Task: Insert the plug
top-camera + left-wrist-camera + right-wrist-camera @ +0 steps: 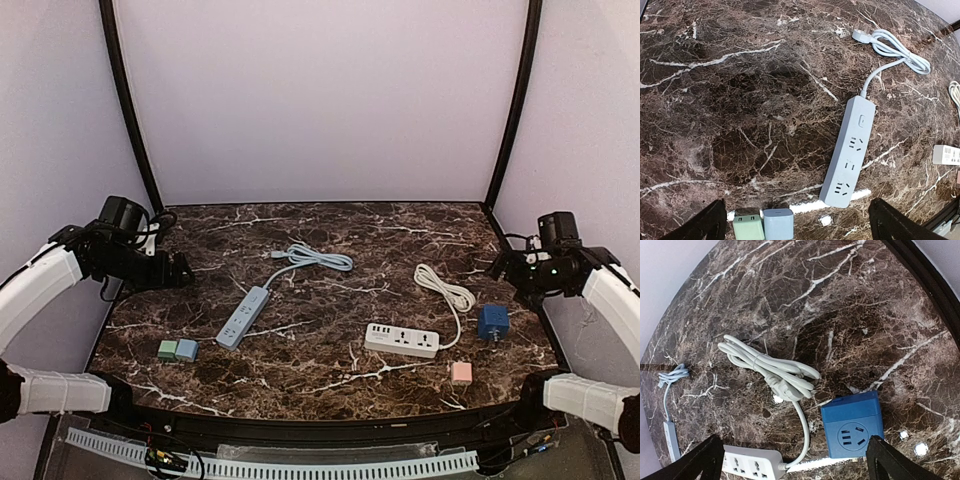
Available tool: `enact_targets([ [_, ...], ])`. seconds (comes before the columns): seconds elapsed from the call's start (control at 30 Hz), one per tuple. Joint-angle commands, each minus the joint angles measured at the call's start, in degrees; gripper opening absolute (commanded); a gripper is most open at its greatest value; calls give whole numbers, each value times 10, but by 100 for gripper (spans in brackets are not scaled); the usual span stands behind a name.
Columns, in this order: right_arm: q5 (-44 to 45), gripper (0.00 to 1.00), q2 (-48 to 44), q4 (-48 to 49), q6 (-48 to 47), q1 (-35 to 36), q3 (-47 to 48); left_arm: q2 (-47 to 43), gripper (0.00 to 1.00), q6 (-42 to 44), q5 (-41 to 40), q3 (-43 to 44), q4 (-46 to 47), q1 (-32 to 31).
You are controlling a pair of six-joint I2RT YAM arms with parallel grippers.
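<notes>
I will lower the open fingers of my right gripper around the blue cube socket [492, 322] [852, 425], because the cube stands clear of the white cord next to it.
Two small charger plugs, one green [168, 350] [748, 227] and one light blue [187, 349] [778, 225], stand side by side at the front left. A pink one [461, 373] sits at the front right. The blue-grey power strip [244, 317] [849, 152] lies left of centre, the white power strip [402, 340] [752, 462] right of centre, and a blue cube socket [492, 322] [852, 425] beside it. My left gripper [178, 271] [797, 202] hovers open over the left edge, holding nothing. My right gripper [503, 266] [795, 440] is open and empty above the cube.
The blue-grey strip's bundled cord [312, 258] [895, 47] and the white strip's coiled cord [445, 287] [770, 367] lie behind the strips. Dark frame posts [130, 110] stand at the back corners. The marble table [330, 225] ends at a black front rim.
</notes>
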Motion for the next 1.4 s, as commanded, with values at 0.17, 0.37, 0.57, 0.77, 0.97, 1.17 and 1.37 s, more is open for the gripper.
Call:
enact_targets([
  [0.17, 37, 99, 108, -116, -30, -5, 44, -1, 100, -6, -14, -8, -13, -4],
  [0.37, 65, 99, 145, -151, -45, -5, 67, 2, 100, -7, -21, -7, -13, -4],
  [0.57, 65, 99, 174, -158, -44, 9, 72, 9, 100, -7, -21, -7, -14, -4],
  [0.77, 89, 99, 216, -155, -39, 38, 69, 12, 100, -8, -24, -7, -15, -4],
  [0.97, 112, 98, 254, -147, -36, 56, 68, 12, 100, -10, -30, -6, -17, -5],
  [1.17, 118, 82, 276, -138, -34, 60, 62, 12, 100, -11, -34, -6, -18, -5],
  [1.37, 116, 70, 282, -130, -34, 63, 53, 13, 100, -11, -35, -5, -19, -6],
])
